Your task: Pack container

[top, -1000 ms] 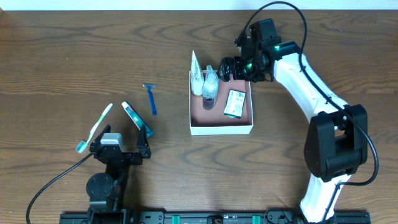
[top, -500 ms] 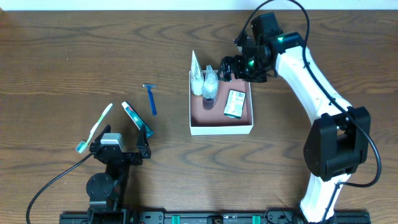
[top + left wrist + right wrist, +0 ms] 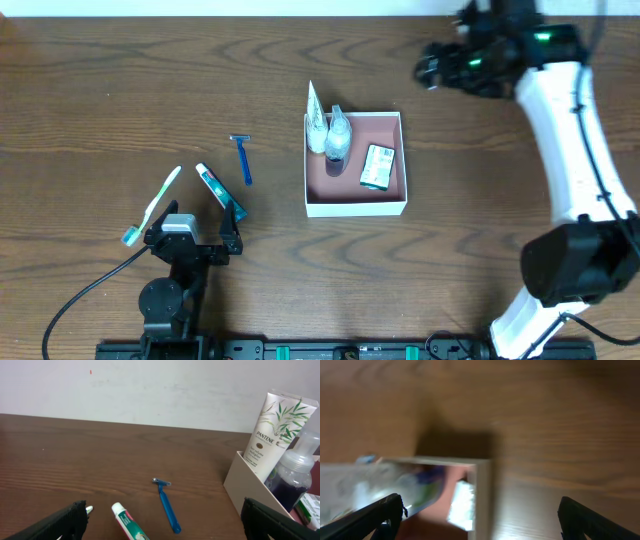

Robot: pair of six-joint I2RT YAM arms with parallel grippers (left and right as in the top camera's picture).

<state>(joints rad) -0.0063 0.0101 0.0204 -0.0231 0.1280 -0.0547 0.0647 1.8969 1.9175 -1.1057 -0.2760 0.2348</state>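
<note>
I will next move my left gripper outward and tip its fingers down over the toothpaste tube's white-end with the cap (image 3: pixel 205 173) (image 3: pixel 120 512), since the bare wood on both sides of the tube gives the fingers room.
The container (image 3: pixel 356 207) is a white-walled box with a pink floor at mid table. Inside it stand a white Pantene tube (image 3: pixel 316 121) and a clear bottle (image 3: pixel 338 138), and a green soap packet (image 3: pixel 377 167) lies flat. My right gripper (image 3: pixel 431 69) is open and empty, up and to the right of the box; its blurred wrist view shows the box corner (image 3: pixel 483 491) below it. My left gripper (image 3: pixel 195 241) is open and empty near the front left, just in front of a toothpaste tube (image 3: pixel 219 188), a toothbrush (image 3: pixel 151 205) and a blue razor (image 3: pixel 242 159).
In the left wrist view the toothpaste (image 3: pixel 127 524), razor (image 3: pixel 166 505) and toothbrush tip (image 3: pixel 89 509) lie on the dark wood between the open fingers, with the box wall (image 3: pixel 247 478) at the right. A pale wall runs behind the table's far edge.
My right gripper has pulled away from the container's back right corner, moving up and to the right, empty. The left arm and the loose items have not moved.
</note>
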